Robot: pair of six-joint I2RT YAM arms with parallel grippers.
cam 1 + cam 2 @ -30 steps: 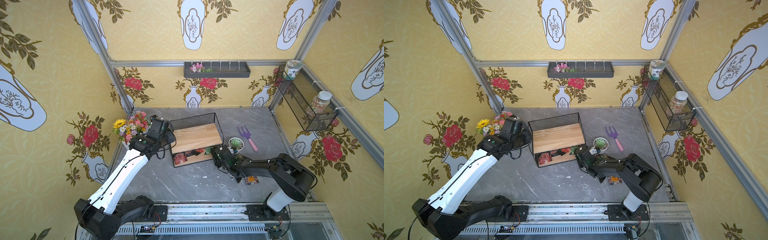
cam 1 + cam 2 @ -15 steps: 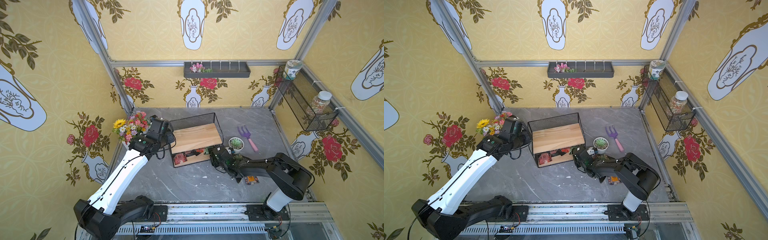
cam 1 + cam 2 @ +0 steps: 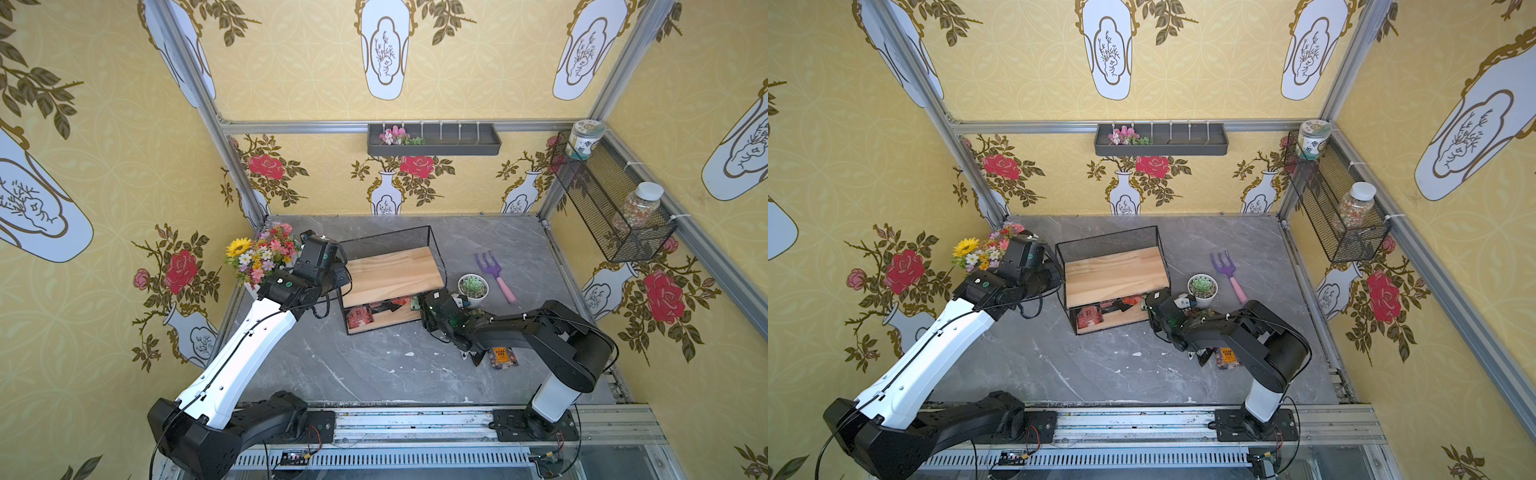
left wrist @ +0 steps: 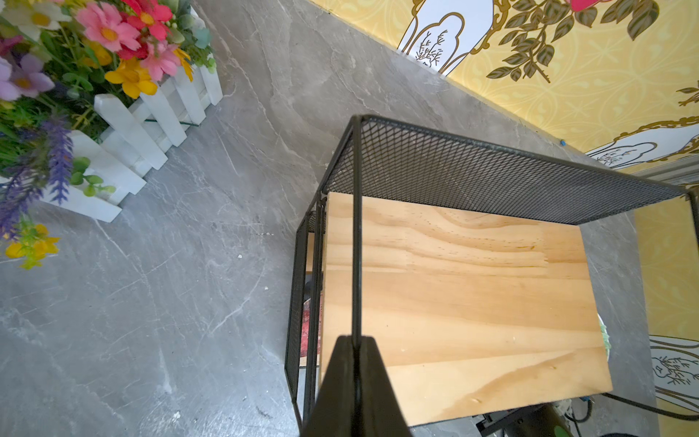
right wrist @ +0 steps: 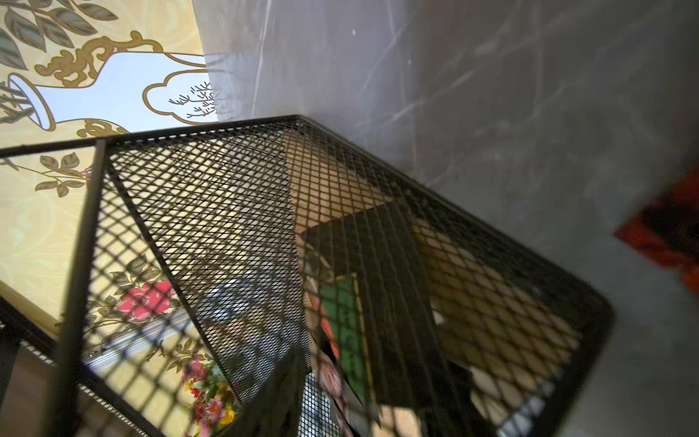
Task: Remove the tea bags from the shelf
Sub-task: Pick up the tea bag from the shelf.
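The right gripper eases slightly away from the shelf's side mesh next and closes there, since the black tea bag's near end (image 3: 417,303) (image 5: 400,382) is already between its open fingers.
The shelf (image 3: 390,274) (image 3: 1115,276) stands mid-table, its upper board bare. Several tea bags (image 3: 359,316) lie on its lower board: red, black-backed, and a green one (image 3: 414,302) at the right end. My left gripper (image 4: 355,344) (image 3: 340,272) is shut on the thin top wire at the shelf's left end. My right gripper (image 3: 420,309) (image 5: 348,401) sits low at the shelf's right end, jaws apart. Its view looks through the side mesh at a green tea bag (image 5: 342,321). An orange tea bag (image 3: 503,356) (image 5: 665,234) lies on the table under the right arm.
A white picket box of flowers (image 3: 262,257) stands left of the shelf. A potted succulent (image 3: 473,286) and a purple garden fork (image 3: 494,270) are just right of it. A mesh basket with jars (image 3: 611,208) and a grey tray (image 3: 434,139) hang on the walls.
My right arm has moved only a little, its gripper still at the shelf's right end. The left arm and the shelf have not moved.
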